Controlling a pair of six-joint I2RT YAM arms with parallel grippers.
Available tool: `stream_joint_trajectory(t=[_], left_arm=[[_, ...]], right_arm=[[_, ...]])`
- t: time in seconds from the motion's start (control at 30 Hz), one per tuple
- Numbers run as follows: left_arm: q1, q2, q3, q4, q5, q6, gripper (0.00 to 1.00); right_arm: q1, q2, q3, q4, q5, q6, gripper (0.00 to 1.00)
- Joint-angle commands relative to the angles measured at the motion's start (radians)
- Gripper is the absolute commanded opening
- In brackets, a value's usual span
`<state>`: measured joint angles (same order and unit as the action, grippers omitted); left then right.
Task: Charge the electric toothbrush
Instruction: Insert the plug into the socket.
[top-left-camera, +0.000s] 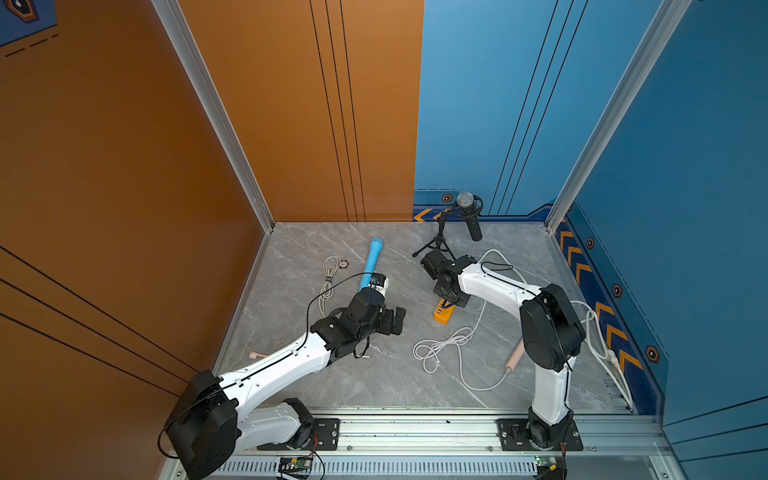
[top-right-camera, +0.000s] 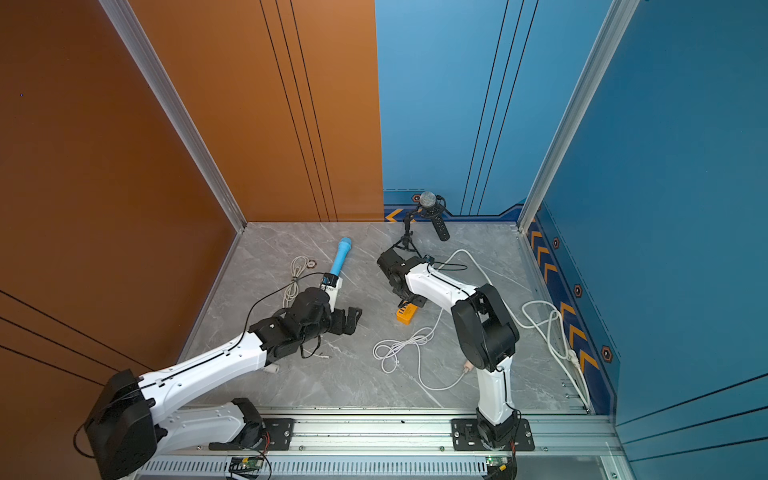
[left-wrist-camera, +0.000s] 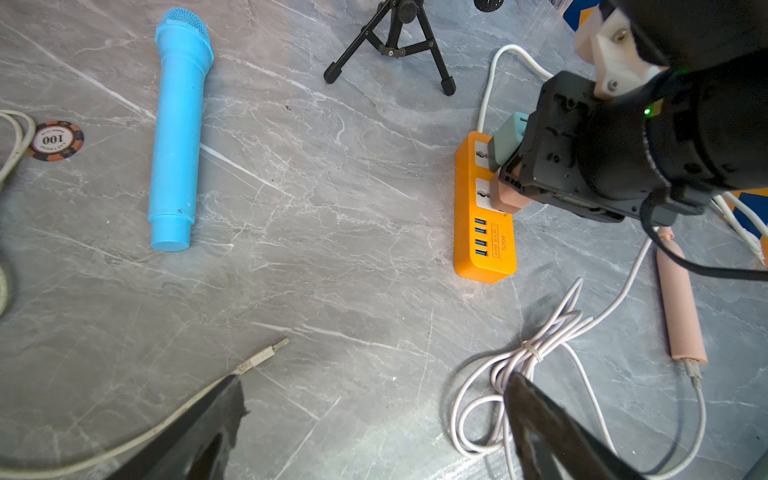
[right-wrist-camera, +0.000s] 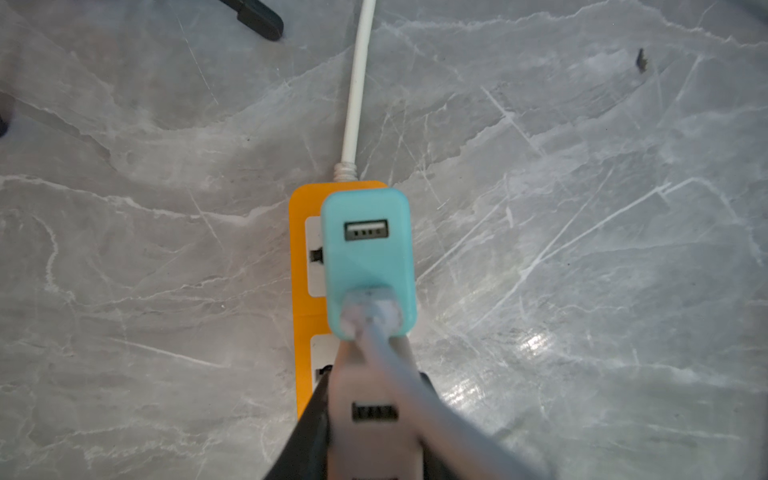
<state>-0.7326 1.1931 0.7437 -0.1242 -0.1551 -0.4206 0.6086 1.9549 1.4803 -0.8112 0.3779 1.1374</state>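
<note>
My right gripper moves back toward my base next with the pink adapter (right-wrist-camera: 374, 415) at the power strip's second socket (right-wrist-camera: 325, 355). It then opens to release it, since it already sits there.
The electric toothbrush (top-left-camera: 515, 357) (left-wrist-camera: 681, 299) is a pink handle lying on the table beside my right arm. A white cable (left-wrist-camera: 540, 353) is plugged into its base and lies coiled nearby. On the orange power strip (left-wrist-camera: 484, 249) (right-wrist-camera: 300, 324) a teal adapter (right-wrist-camera: 368, 257) sits in the far socket, with a white plug in its lower port. My right gripper (right-wrist-camera: 372, 399) (top-left-camera: 451, 301) is shut on a pink adapter (right-wrist-camera: 374, 415) (left-wrist-camera: 505, 199) at the strip's second socket. Over bare table left of the coil, my left gripper (left-wrist-camera: 376, 380) (top-left-camera: 395, 322) hangs wide open and empty.
A blue microphone (top-left-camera: 371, 264) (left-wrist-camera: 178, 129) lies at the back left, with a poker chip (left-wrist-camera: 56, 140) and a grey USB cable (left-wrist-camera: 266, 353) near it. A black microphone on a tripod (top-left-camera: 465, 208) stands at the back. A white power cord (top-left-camera: 598, 340) runs along the right wall.
</note>
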Motion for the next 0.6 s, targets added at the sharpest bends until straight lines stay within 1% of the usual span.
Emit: stream_joint_trajectory(t=[0.0,0.07,0.17,0.27,0.33,0.4,0.5,0.57], left_arm=[[0.015,-0.012,-0.013,-0.011,-0.015,-0.014,0.99],[0.016,-0.012,-0.014,-0.011,-0.011,-0.017,0.99],[0.019,-0.013,-0.012,-0.013,-0.001,-0.018,0.99],[0.022,-0.024,-0.01,-0.025,-0.004,-0.016,0.99],[0.025,-0.03,-0.014,-0.025,-0.009,-0.018,0.99],[0.027,-0.03,-0.013,-0.025,-0.008,-0.02,0.99],[0.029,-0.029,-0.016,-0.025,-0.01,-0.026,0.99],[0.031,-0.026,-0.014,-0.026,-0.013,-0.029,0.99]], right_arm=[[0.007,-0.007,-0.025,-0.012,-0.038,-0.024,0.06],[0.0,-0.004,-0.038,-0.014,-0.039,-0.041,0.06],[-0.018,0.006,-0.07,-0.016,-0.099,-0.064,0.05],[-0.009,-0.029,-0.097,-0.022,-0.153,-0.125,0.04],[0.007,-0.065,-0.109,-0.049,-0.144,-0.154,0.05],[0.001,-0.1,-0.144,-0.056,-0.169,-0.167,0.05],[-0.002,-0.134,-0.187,-0.07,-0.132,-0.172,0.05],[0.003,-0.141,-0.217,-0.039,-0.131,-0.174,0.06]])
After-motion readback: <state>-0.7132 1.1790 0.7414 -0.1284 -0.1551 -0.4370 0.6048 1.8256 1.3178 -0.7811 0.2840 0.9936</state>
